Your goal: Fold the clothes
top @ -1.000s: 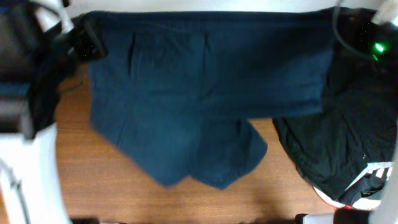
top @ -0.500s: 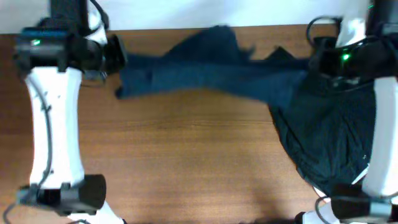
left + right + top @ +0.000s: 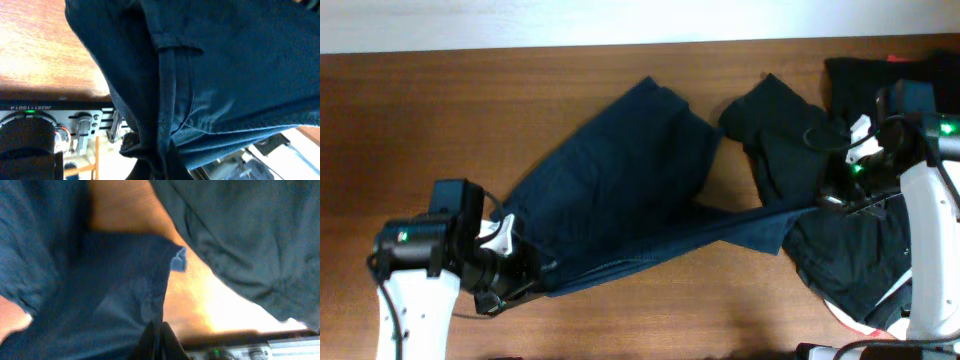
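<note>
My left gripper holds the waistband end above and inward of the trousers. Next, it needs to move outward and down, keep the trousers' edge tight and let go of the waistband end over the spread trousers [image 3: 542, 212] [image 3: 117, 47].
The navy blue trousers [image 3: 620, 190] lie spread across the middle of the wooden table, one edge stretched taut between my two grippers. My left gripper [image 3: 525, 270] at the front left is shut on the waistband end; the left wrist view shows the navy fabric [image 3: 200, 75] bunched into the jaws [image 3: 162, 167]. My right gripper [image 3: 825, 200] at the right is shut on the other end; the right wrist view shows a navy corner [image 3: 125, 280] pinched between the fingers [image 3: 159, 342]. Black garments [image 3: 850, 250] lie heaped at the right.
Another black piece [image 3: 770, 115] lies just right of the trousers near the back. A red and white item [image 3: 865, 322] shows under the black heap at the front right. The wooden table [image 3: 440, 120] is bare at the left and front.
The trousers were held up spread near the camera, then swung to the table's back edge. Now they lie on the table, and both grippers have come down and forward, still holding them.
</note>
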Motion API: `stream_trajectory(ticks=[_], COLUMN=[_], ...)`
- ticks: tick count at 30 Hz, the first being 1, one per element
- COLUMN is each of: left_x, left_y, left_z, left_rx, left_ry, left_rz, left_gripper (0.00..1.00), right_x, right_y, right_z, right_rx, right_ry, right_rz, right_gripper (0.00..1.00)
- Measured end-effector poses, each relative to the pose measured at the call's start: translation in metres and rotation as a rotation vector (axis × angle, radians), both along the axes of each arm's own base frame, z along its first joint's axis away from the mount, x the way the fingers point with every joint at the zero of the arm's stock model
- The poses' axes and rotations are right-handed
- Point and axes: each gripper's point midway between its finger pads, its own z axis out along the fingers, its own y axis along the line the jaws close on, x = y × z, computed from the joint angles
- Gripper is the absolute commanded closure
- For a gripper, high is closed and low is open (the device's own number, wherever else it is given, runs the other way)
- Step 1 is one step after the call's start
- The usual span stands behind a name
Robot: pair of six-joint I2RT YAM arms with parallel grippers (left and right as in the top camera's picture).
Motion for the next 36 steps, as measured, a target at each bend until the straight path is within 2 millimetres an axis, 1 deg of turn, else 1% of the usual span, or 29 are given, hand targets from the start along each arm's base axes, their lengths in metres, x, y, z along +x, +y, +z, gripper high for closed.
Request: stream_trajectory(ticks=[1, 3, 4, 6, 7, 8, 10, 11, 13, 14, 16, 17, 18, 19, 20, 21, 22, 23, 26, 27, 28, 29, 30, 31, 32, 33, 34, 35, 36], left_x=[0.015, 0.047, 0.064, 0.079, 0.085, 0.088, 0.088, 0.096, 0.096, 0.094, 0.108, 0.11, 0.115, 0.123, 0.128, 0.131, 0.132, 0.132, 0.135, 0.127, 0.117, 0.095, 0.084, 0.081, 0.079, 0.082, 0.086, 0.088, 0.087], left_y=[0.001, 0.007, 0.015, 0.025, 0.028, 0.03, 0.034, 0.038, 0.043, 0.048, 0.06, 0.066, 0.073, 0.08, 0.086, 0.097, 0.107, 0.11, 0.111, 0.107, 0.103, 0.096, 0.094, 0.092, 0.09, 0.088, 0.084, 0.076, 0.074], left_z=[0.003, 0.003, -0.004, -0.019, -0.031, -0.038, -0.061, -0.071, -0.086, -0.096, -0.103, -0.105, -0.107, -0.107, -0.107, -0.11, -0.116, -0.119, -0.12, -0.122, -0.125, -0.131, -0.133, -0.133, -0.134, -0.135, -0.138, -0.151, -0.156], left_rx=[0.006, 0.031, 0.071, 0.111, 0.125, 0.134, 0.157, 0.165, 0.185, 0.212, 0.248, 0.274, 0.305, 0.326, 0.348, 0.393, 0.438, 0.456, 0.462, 0.461, 0.458, 0.463, 0.467, 0.465, 0.46, 0.444, 0.423, 0.383, 0.372], left_ry=[-0.09, -0.178, -0.18, -0.115, -0.072, -0.042, 0.044, 0.033, 0.048, 0.058, -0.016, -0.033, -0.067, -0.111, -0.136, -0.152, -0.149, -0.147, -0.16, -0.131, -0.086, 0.005, 0.05, 0.061, 0.067, 0.052, 0.039, 0.04, 0.053], left_rz=[0.029, 0.106, 0.172, 0.3, 0.371, 0.411, 0.533, 0.604, 0.672, 0.716, 0.762, 0.78, 0.8, 0.82, 0.834, 0.861, 0.88, 0.882, 0.861, 0.821, 0.789, 0.747, 0.73, 0.714, 0.68, 0.634, 0.605, 0.536, 0.516], left_gripper=[1.0, 1.0, 0.99, 1.0, 0.99, 0.99, 0.98, 0.97, 0.94, 0.94, 0.93, 0.93, 0.89, 0.67, 0.31, 0.13, 0.07, 0.07, 0.05, 0.01, 0.01, 0.01, 0.01, 0.01, 0.01, 0.01, 0.01, 0.01, 0.01], right_x=[0.027, 0.082, 0.109, 0.137, 0.156, 0.166, 0.186, 0.202, 0.229, 0.237, 0.258, 0.265, 0.269, 0.275, 0.282, 0.293, 0.296, 0.295, 0.27, 0.252, 0.24, 0.231, 0.224, 0.219, 0.215, 0.209, 0.203, 0.19, 0.177], right_y=[0.004, 0.02, 0.039, 0.056, 0.068, 0.075, 0.088, 0.097, 0.123, 0.135, 0.156, 0.166, 0.173, 0.178, 0.179, 0.177, 0.172, 0.169, 0.152, 0.142, 0.134, 0.121, 0.111, 0.1, 0.083, 0.064, 0.055, 0.036, 0.031], right_z=[0.007, 0.019, 0.021, 0.02, 0.02, 0.014, -0.012, -0.023, -0.04, -0.046, -0.035, -0.035, -0.041, -0.05, -0.056, -0.061, -0.076, -0.081, -0.113, -0.129, -0.138, -0.146, -0.15, -0.15, -0.134, -0.103, -0.083, -0.035, -0.033], right_rx=[0.011, -0.014, -0.043, -0.078, -0.091, -0.096, -0.094, -0.095, -0.076, -0.067, -0.06, -0.058, -0.059, -0.062, -0.08, -0.108, -0.142, -0.155, -0.189, -0.194, -0.195, -0.2, -0.207, -0.225, -0.255, -0.278, -0.289, -0.318, -0.318], right_ry=[-0.126, -0.339, -0.429, -0.512, -0.565, -0.579, -0.569, -0.589, -0.653, -0.677, -0.793, -0.828, -0.84, -0.846, -0.859, -0.884, -0.854, -0.836, -0.653, -0.543, -0.476, -0.413, -0.373, -0.343, -0.346, -0.372, -0.39, -0.45, -0.411], right_rz=[0.029, 0.127, 0.221, 0.297, 0.336, 0.355, 0.391, 0.406, 0.45, 0.471, 0.495, 0.507, 0.515, 0.519, 0.515, 0.495, 0.483, 0.479, 0.482, 0.486, 0.485, 0.472, 0.462, 0.446, 0.414, 0.375, 0.352, 0.305, 0.303], right_gripper=[0.96, 0.96, 0.96, 0.96, 0.96, 0.96, 0.96, 0.96, 0.96, 0.96, 0.95, 0.95, 0.92, 0.5, 0.19, 0.01, 0.01, 0.01, 0.01, 0.01, 0.01, 0.01, 0.01, 0.01, 0.01, 0.01, 0.01, 0.01, 0.01])
